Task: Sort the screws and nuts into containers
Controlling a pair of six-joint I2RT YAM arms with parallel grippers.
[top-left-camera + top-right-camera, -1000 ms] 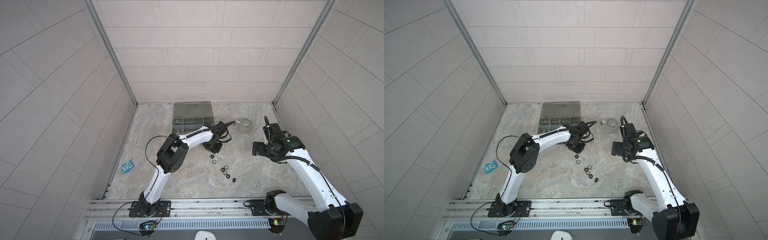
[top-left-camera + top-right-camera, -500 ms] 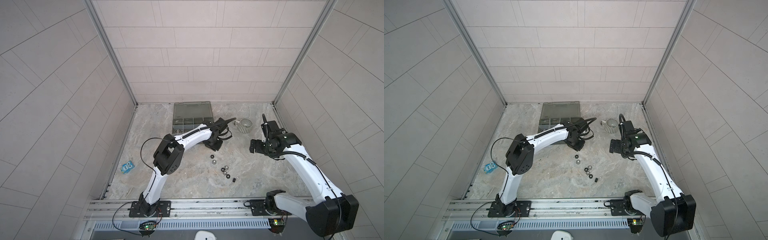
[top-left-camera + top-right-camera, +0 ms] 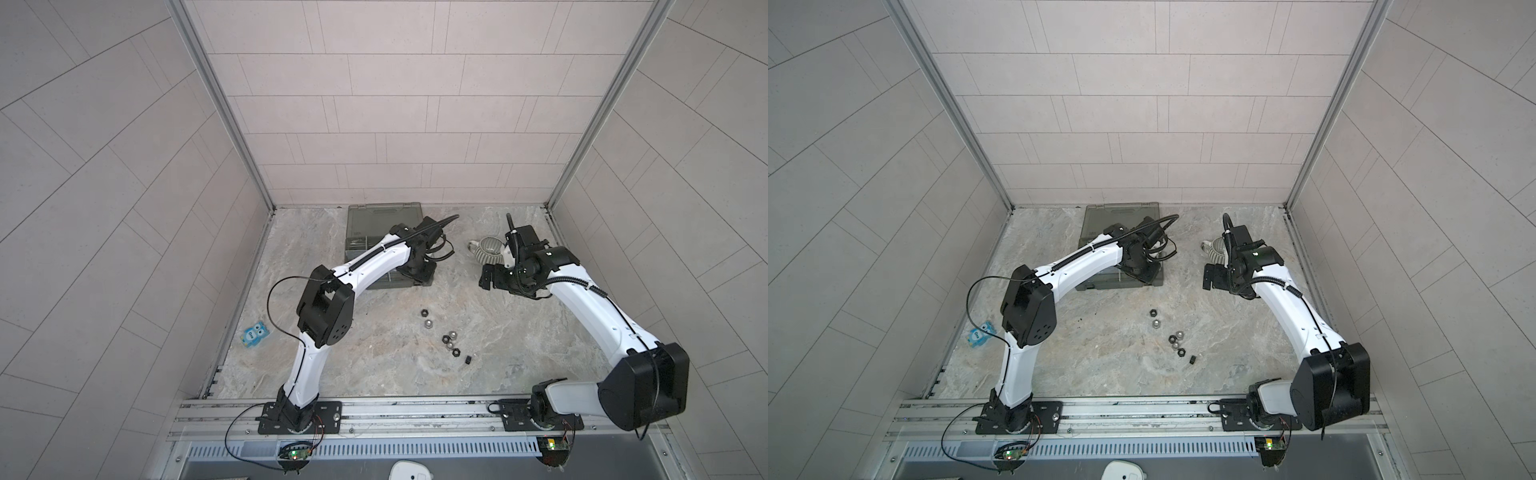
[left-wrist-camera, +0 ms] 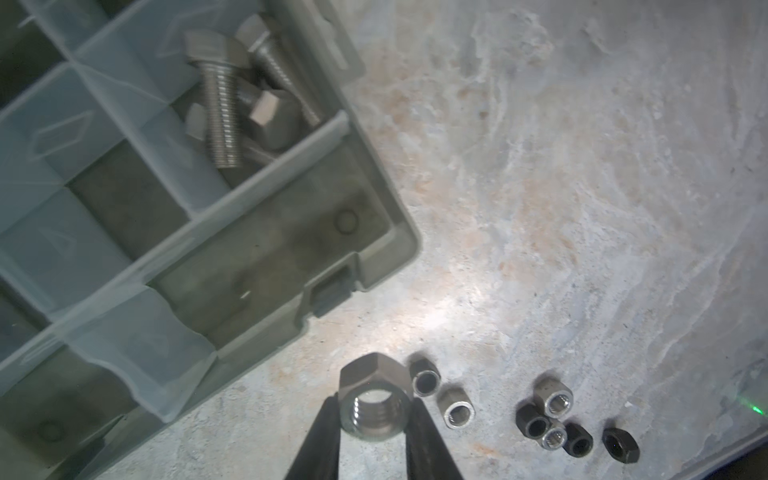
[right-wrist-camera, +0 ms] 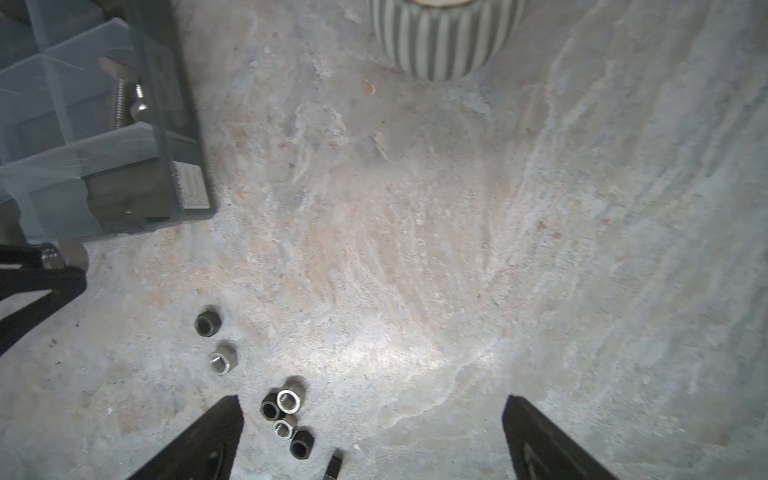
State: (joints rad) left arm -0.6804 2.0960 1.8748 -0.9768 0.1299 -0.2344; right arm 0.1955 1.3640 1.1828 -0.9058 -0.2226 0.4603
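Note:
My left gripper needs to move outward across the case (image 4: 399, 232) next and let go of the hex nut over a middle container (image 4: 13, 312), as the screws are already in a separate one.
My left gripper (image 4: 375, 406) is shut on a silver hex nut (image 4: 374, 390), held above the table just off the near right corner of the organizer case (image 4: 399, 232). In both top views this gripper (image 3: 419, 276) (image 3: 1144, 274) hangs over that corner of the case (image 3: 374, 220) (image 3: 1117, 216). Several silver screws (image 4: 224, 112) lie in one of its containers. Several loose black and silver nuts (image 3: 449, 338) (image 3: 1177, 338) (image 5: 286, 415) lie on the table. My right gripper (image 5: 374, 409) (image 3: 492, 280) stands open and empty above the table, right of the case.
A striped grey-white mug (image 3: 488, 249) (image 5: 444, 37) stands at the back right, close behind my right gripper. A small blue packet (image 3: 255, 333) lies near the table's left edge. Tiled walls close in three sides.
The left gripper has carried the nut a little toward the case. The right gripper has moved left and toward the back, still open.

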